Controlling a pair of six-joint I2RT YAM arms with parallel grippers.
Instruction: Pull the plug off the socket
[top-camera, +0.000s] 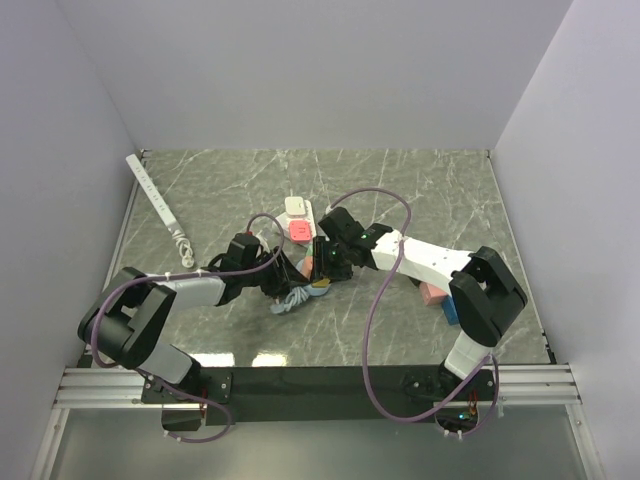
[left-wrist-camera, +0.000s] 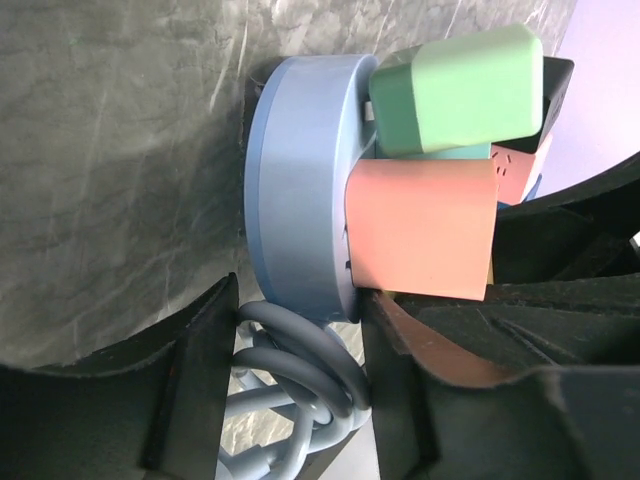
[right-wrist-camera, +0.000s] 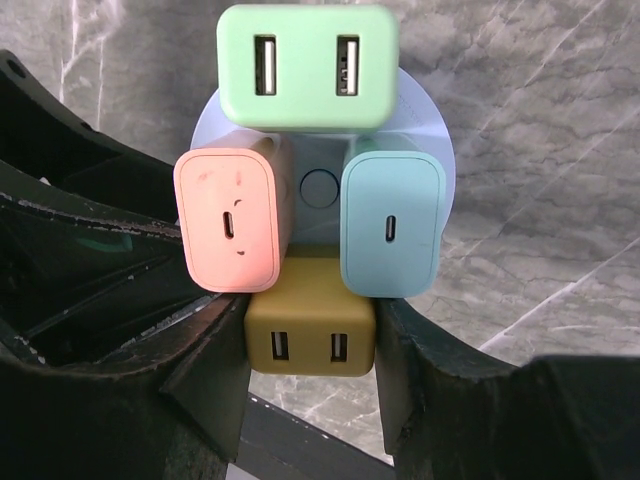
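Observation:
The socket is held. The plug goes up with my right gripper next, then down for release beside the pink block to the gripper's right in the top view.
A round blue socket (left-wrist-camera: 300, 190) carries four plugs: green (right-wrist-camera: 307, 65), salmon pink (right-wrist-camera: 228, 225), light blue (right-wrist-camera: 392, 228) and mustard yellow (right-wrist-camera: 310, 335). In the top view the socket (top-camera: 300, 292) sits at the table's middle between both grippers. My left gripper (left-wrist-camera: 290, 360) is shut on the socket's lower rim and its coiled blue cable (left-wrist-camera: 310, 365). My right gripper (right-wrist-camera: 310, 350) is shut on the mustard plug, one finger pressed on each side. All four plugs sit against the socket face.
A white power strip (top-camera: 155, 197) lies at the back left. A white socket block with a red plug (top-camera: 298, 220) lies just behind the grippers. Pink and blue blocks (top-camera: 438, 296) lie under my right arm. Purple cables loop over the table.

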